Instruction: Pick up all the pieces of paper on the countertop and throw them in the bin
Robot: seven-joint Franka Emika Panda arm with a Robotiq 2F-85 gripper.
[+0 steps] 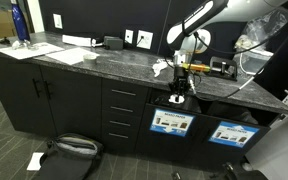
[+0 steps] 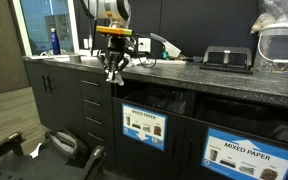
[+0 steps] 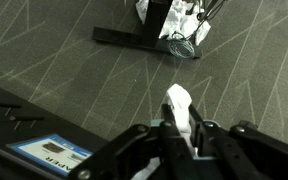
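My gripper is pointing down and should tilt from there and reach into the dark slot above the label (image 2: 148,99) to release the paper. The bin (image 2: 144,126) opens at its front.
My gripper (image 3: 181,126) is shut on a small crumpled white piece of paper (image 3: 177,99), which sticks out past the fingertips. In both exterior views the gripper (image 1: 180,90) (image 2: 112,72) hangs just off the front edge of the dark speckled countertop (image 1: 104,62) (image 2: 214,78), pointing down. It is higher than the dark slot of the bin (image 1: 171,124) (image 2: 144,126), the black front with a blue-and-white label. Another white wad (image 1: 161,68) lies on the countertop just behind the gripper. In the wrist view the bin label (image 3: 54,155) shows at the lower left over grey carpet.
Flat white sheets (image 1: 74,55) and a blue bottle (image 1: 19,22) sit far along the counter. Black drawers with bar handles (image 1: 124,110) stand beside the bin, next to a second labelled front (image 1: 229,134). A dark bag (image 1: 69,148) lies on the floor below.
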